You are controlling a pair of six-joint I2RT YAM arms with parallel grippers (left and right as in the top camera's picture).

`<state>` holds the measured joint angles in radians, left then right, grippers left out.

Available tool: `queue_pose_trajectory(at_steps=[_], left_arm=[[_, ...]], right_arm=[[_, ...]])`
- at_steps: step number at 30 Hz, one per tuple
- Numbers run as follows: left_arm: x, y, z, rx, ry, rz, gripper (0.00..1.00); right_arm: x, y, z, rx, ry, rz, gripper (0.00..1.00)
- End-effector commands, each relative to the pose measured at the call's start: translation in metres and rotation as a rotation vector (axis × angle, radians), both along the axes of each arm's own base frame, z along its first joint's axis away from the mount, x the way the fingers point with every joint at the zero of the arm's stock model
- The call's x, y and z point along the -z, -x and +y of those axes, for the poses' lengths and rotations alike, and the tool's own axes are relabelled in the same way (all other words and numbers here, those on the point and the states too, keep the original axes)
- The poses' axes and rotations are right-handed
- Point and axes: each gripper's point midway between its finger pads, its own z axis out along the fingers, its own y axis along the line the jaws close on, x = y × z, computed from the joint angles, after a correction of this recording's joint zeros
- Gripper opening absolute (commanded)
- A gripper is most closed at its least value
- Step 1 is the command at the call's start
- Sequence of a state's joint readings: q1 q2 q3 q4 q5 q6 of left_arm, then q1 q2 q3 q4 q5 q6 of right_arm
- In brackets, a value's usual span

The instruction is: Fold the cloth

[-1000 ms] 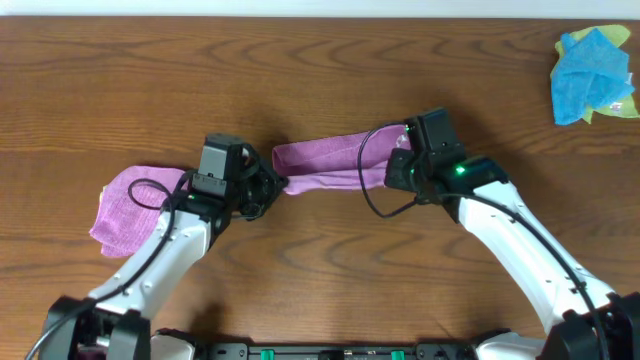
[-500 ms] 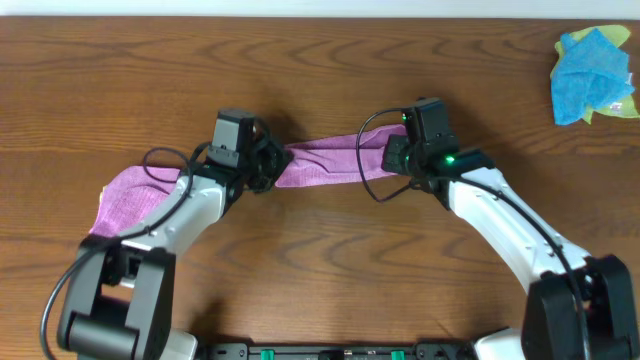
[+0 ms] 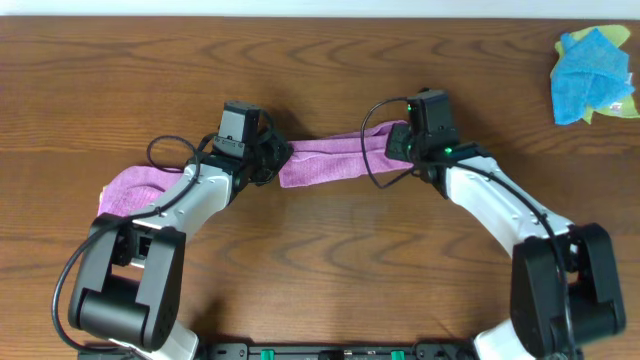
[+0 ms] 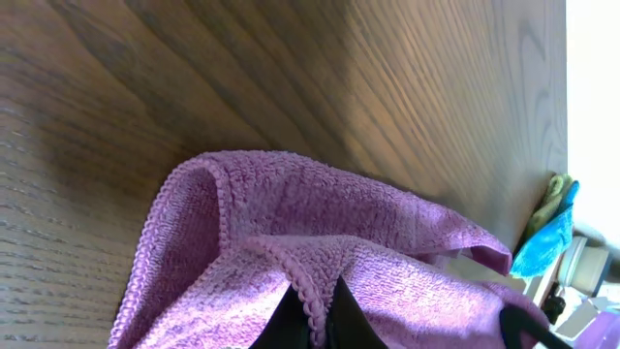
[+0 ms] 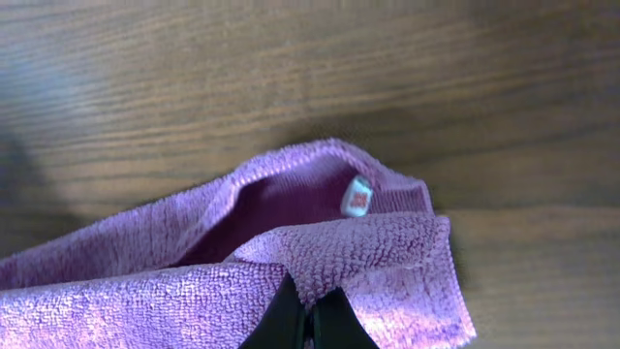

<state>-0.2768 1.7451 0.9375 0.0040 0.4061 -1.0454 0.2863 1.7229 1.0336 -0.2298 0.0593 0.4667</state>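
The left gripper needs to lower the pinched hem onto the cloth's lower layer next, and then let go of the hem.
The purple cloth (image 3: 330,160) hangs as a bunched strip stretched between my two grippers over the middle of the table. More purple fabric (image 3: 128,187) lies on the wood to the left, partly under my left arm. My left gripper (image 3: 274,160) is shut on the strip's left end; in the left wrist view its fingertips (image 4: 312,315) pinch the stitched hem of the cloth (image 4: 252,223). My right gripper (image 3: 397,146) is shut on the right end; in the right wrist view the gripper (image 5: 310,320) pinches a fold of the cloth (image 5: 145,291) near a small white tag (image 5: 357,197).
A crumpled bright blue cloth (image 3: 588,72) lies on a yellow-green cloth (image 3: 617,106) at the far right corner; the blue cloth (image 4: 542,237) also shows in the left wrist view. Bare wooden table (image 3: 330,260) lies between the arms. The table's far edge (image 3: 320,17) runs along the top.
Both grippers have carried the cloth's held edge toward the far side of the table. The strip now sits higher in the overhead view, and the left-hand fabric has stayed in place.
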Motion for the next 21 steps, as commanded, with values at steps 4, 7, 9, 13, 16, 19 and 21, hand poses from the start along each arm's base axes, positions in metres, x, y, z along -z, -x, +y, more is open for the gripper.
queue_pose_trajectory(at_steps=[4,7,9,13,16,19,21], left_arm=[[0.009,-0.008,0.007,-0.021,-0.058,-0.007,0.06],[0.014,-0.008,0.008,-0.026,-0.07,-0.001,0.06],[0.017,-0.008,0.009,-0.027,-0.078,0.005,0.06],[0.028,-0.008,0.012,-0.04,-0.102,0.02,0.06],[0.034,-0.009,0.015,-0.05,-0.118,0.026,0.06],[0.04,-0.009,0.017,-0.055,-0.131,0.035,0.06],[0.043,-0.009,0.017,-0.055,-0.132,0.038,0.06]], right_arm=[[0.004,-0.025,-0.006,0.004,0.04,-0.022,0.01],[0.013,-0.034,-0.001,-0.016,0.04,-0.018,0.01],[0.016,-0.038,0.0,-0.024,0.047,-0.02,0.01],[0.023,-0.044,0.002,-0.039,0.059,-0.028,0.01],[0.028,-0.048,0.002,-0.046,0.068,-0.033,0.01],[0.036,-0.049,0.002,-0.048,0.074,-0.029,0.01],[0.042,-0.05,0.002,-0.056,0.082,-0.024,0.01]])
